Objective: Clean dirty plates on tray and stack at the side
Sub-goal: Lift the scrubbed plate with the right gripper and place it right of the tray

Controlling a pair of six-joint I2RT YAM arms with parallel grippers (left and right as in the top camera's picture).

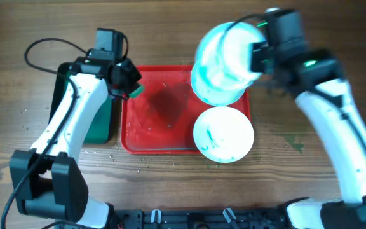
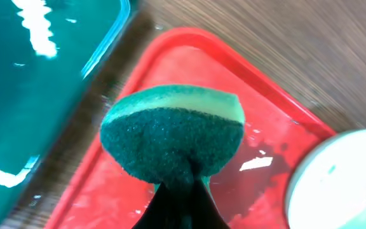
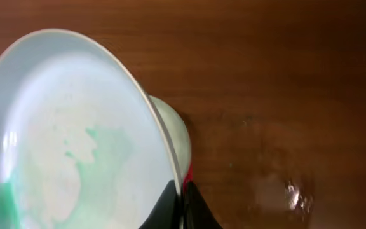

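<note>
My right gripper will next move right in the overhead view to the clear wood below it by the red tray, lower the plate and let go.
My right gripper [image 1: 254, 58] [image 3: 182, 191] is shut on the rim of a pale aqua plate [image 1: 223, 63] [image 3: 68, 133] with teal-green smears. It holds the plate tilted above the red tray's [image 1: 157, 130] far right corner. A second white plate [image 1: 224, 133] with small green specks lies on the tray's near right corner. It also shows in the left wrist view [image 2: 342, 184]. Another pale rim [image 3: 173, 127] peeks from behind the held plate. My left gripper [image 1: 127, 89] [image 2: 183, 184] is shut on a green and yellow sponge [image 2: 173, 133] above the tray's [image 2: 265, 121] far left corner.
A dark green tray [image 1: 100, 127] [image 2: 37, 83] stands left of the red tray, partly under my left arm. The red tray's floor is wet with droplets. A faint green smear [image 1: 295, 143] marks the wooden table right of the tray.
</note>
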